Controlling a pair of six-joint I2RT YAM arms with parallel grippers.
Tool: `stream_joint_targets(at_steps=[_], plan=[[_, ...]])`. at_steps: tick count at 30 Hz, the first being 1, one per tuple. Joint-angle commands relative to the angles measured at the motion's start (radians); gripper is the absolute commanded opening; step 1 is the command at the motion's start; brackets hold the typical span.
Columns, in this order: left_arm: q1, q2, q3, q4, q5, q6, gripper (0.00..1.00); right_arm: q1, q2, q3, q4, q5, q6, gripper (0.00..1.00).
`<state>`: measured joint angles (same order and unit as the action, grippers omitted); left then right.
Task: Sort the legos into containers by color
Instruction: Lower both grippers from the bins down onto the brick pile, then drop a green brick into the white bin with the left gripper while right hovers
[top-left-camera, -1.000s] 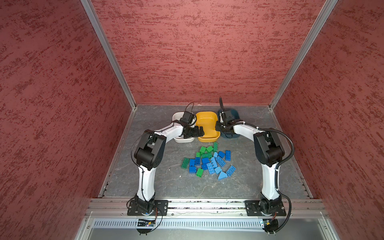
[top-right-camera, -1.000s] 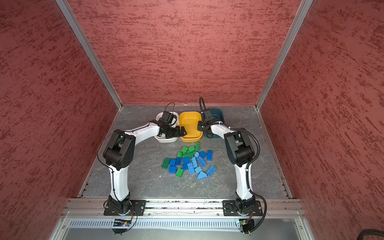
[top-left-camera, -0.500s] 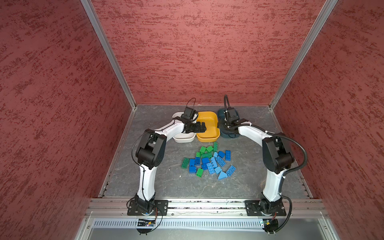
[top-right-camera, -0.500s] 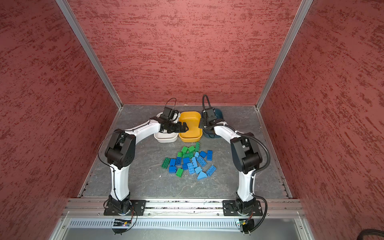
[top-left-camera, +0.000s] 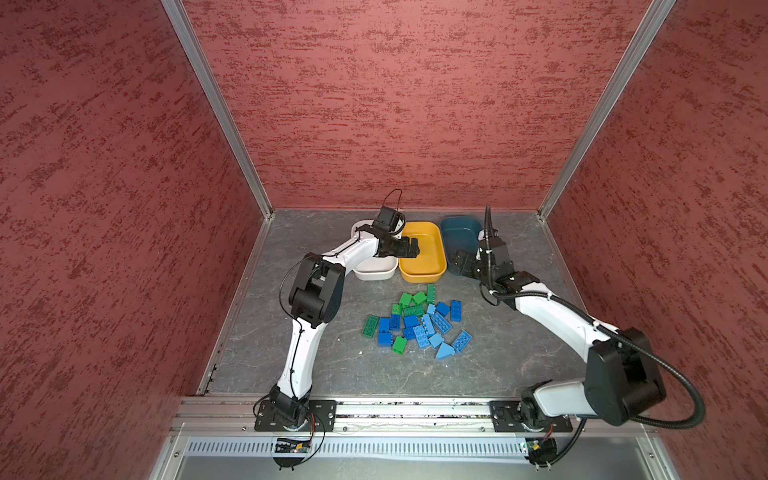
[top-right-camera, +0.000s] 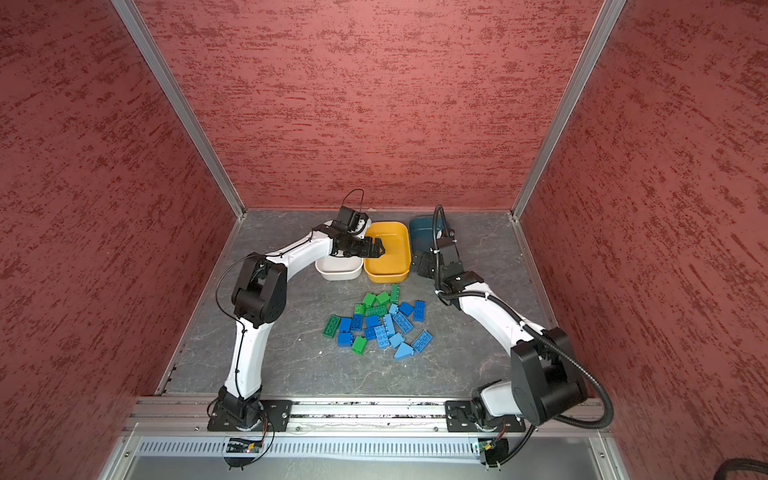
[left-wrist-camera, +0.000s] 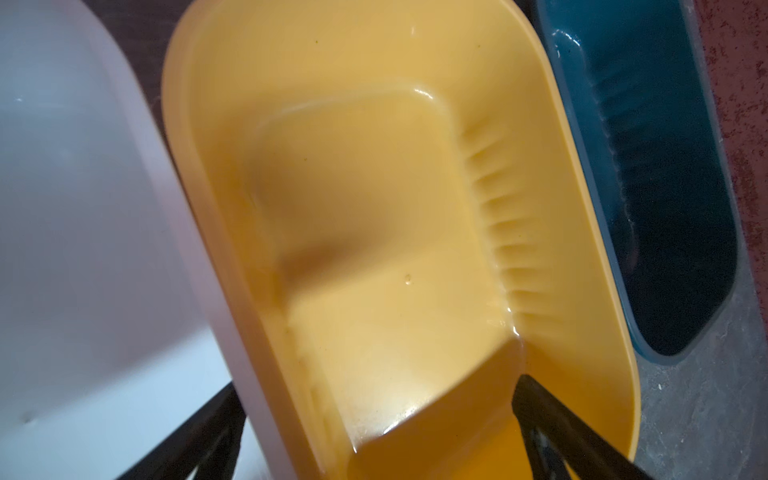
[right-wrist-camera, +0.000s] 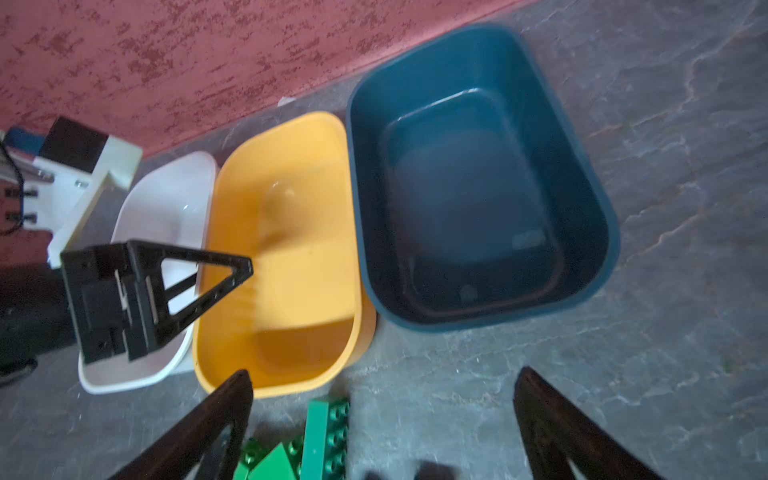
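Note:
My left gripper moves back and down from the yellow tub onto the far green brick nearest the white tub next, where bare floor leaves a finger room.
The legos (top-left-camera: 419, 324) lie in a loose heap of green, dark blue and light blue bricks on the grey floor, in both top views (top-right-camera: 376, 324). Behind them stand the three containers in a row: the white tub (top-left-camera: 374, 268), the yellow tub (top-left-camera: 424, 266) and the teal tub (top-left-camera: 455, 232). My left gripper (top-left-camera: 409, 249) hangs open and empty over the yellow tub's (left-wrist-camera: 374, 187) left rim. My right gripper (top-left-camera: 459, 264) is open and empty at the teal tub's (right-wrist-camera: 478, 187) near edge. Its fingers (right-wrist-camera: 224, 415) frame bare floor and green legos (right-wrist-camera: 324, 436). The yellow and teal tubs show no bricks inside.
Red textured walls (top-left-camera: 395, 104) enclose the cell on three sides, close behind the tubs. An aluminium rail (top-left-camera: 415, 409) with both arm bases runs along the front. The right arm's black cable (top-left-camera: 665, 374) loops out at the right.
My right gripper has gone from nearly shut to wide open and drawn back from over the teal tub to its near edge. My left gripper has shifted right, over the yellow tub.

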<state>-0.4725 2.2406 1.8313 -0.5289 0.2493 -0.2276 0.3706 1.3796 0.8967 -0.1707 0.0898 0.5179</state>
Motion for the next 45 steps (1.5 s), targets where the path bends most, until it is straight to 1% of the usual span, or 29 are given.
stream_joint_targets(at_steps=[1,4,6,8,9,12,14,15,16,17,20,22,24,33,41,45], plan=[[-0.014,-0.002,0.027,-0.045,-0.062,0.043,0.99,0.005,-0.047,-0.028,-0.01,-0.067,-0.006,0.99],[-0.01,-0.076,-0.021,-0.067,-0.094,0.032,0.99,0.007,-0.073,-0.049,-0.048,-0.127,0.0,0.99],[-0.017,-0.158,-0.07,-0.09,-0.113,0.027,0.99,0.013,-0.077,-0.066,-0.067,-0.172,0.015,0.98],[-0.036,-0.255,-0.141,-0.103,-0.161,0.029,1.0,0.027,-0.073,-0.085,-0.068,-0.197,0.03,0.98],[-0.053,-0.307,-0.182,-0.115,-0.198,0.028,0.99,0.036,-0.069,-0.094,-0.067,-0.19,0.05,0.98],[-0.109,-0.431,-0.304,-0.155,-0.256,0.016,0.99,0.056,-0.058,-0.131,-0.042,-0.159,0.141,0.99],[-0.16,-0.501,-0.388,-0.198,-0.265,0.008,1.0,0.066,-0.053,-0.17,0.025,-0.184,0.184,0.98],[-0.182,-0.523,-0.422,-0.217,-0.265,0.007,0.99,0.072,-0.049,-0.185,0.049,-0.192,0.195,0.97],[-0.21,-0.541,-0.453,-0.242,-0.26,0.001,0.95,0.082,-0.039,-0.195,0.069,-0.191,0.197,0.95],[-0.234,-0.546,-0.475,-0.267,-0.257,-0.01,0.93,0.098,-0.026,-0.197,0.072,-0.172,0.191,0.93],[-0.284,-0.525,-0.519,-0.298,-0.24,-0.049,0.78,0.139,0.007,-0.179,0.063,-0.091,0.174,0.89],[-0.302,-0.489,-0.527,-0.294,-0.236,-0.063,0.69,0.146,0.023,-0.165,0.061,-0.065,0.179,0.89],[-0.307,-0.449,-0.526,-0.275,-0.249,-0.067,0.65,0.151,0.03,-0.157,0.063,-0.05,0.186,0.89],[-0.283,-0.296,-0.473,-0.188,-0.312,-0.041,0.59,0.157,-0.024,-0.201,0.063,-0.003,0.212,0.92],[-0.262,-0.256,-0.442,-0.147,-0.305,-0.018,0.58,0.157,-0.035,-0.214,0.067,0.018,0.22,0.92],[-0.256,-0.228,-0.421,-0.124,-0.275,-0.015,0.56,0.157,-0.017,-0.201,0.073,0.006,0.222,0.92]])
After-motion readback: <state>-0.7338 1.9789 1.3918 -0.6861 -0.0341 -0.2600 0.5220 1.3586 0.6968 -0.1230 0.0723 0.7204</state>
